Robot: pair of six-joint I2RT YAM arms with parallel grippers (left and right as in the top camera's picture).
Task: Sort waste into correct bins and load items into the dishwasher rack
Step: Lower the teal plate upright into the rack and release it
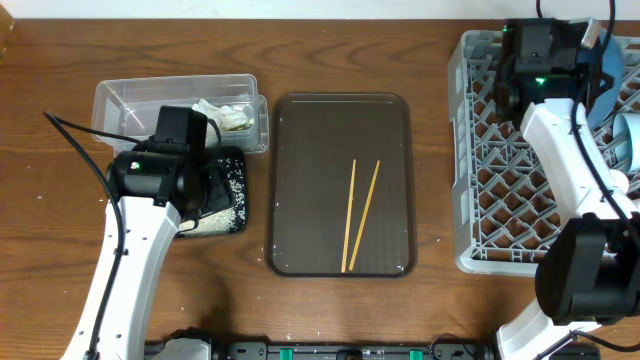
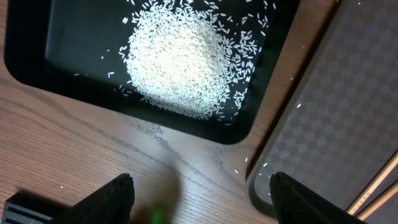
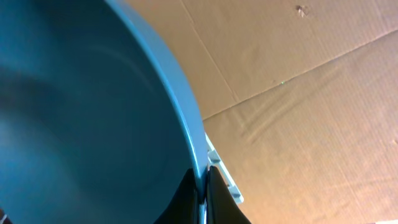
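Next, my right gripper moves down slightly over the rack's far wires beside the light blue bowl [image 1: 628, 140] to release the plate, which is already on edge there.
My right gripper [image 3: 202, 186] is shut on the rim of the dark blue plate [image 3: 87, 112], held on edge over the far side of the grey dishwasher rack [image 1: 490, 180]. The overhead view shows that gripper [image 1: 575, 60] beside the plate [image 1: 600, 75]. A light blue bowl [image 1: 628, 140] stands in the rack. My left gripper [image 2: 202, 199] is open and empty above the wood, just in front of the black tray [image 2: 37, 56] holding a pile of rice [image 2: 180, 59]. Two chopsticks [image 1: 358, 215] lie on the brown serving tray [image 1: 300, 130]. A white tissue [image 1: 225, 115] lies in the clear tub [image 1: 130, 100].
The left arm [image 1: 150, 175] covers much of the black tray [image 1: 235, 160] from above. The serving tray's corner [image 2: 348, 124] is right of the left fingers. A few stray rice grains [image 2: 239, 169] lie on the wood. Brown cardboard [image 3: 311, 112] shows beyond the rack.
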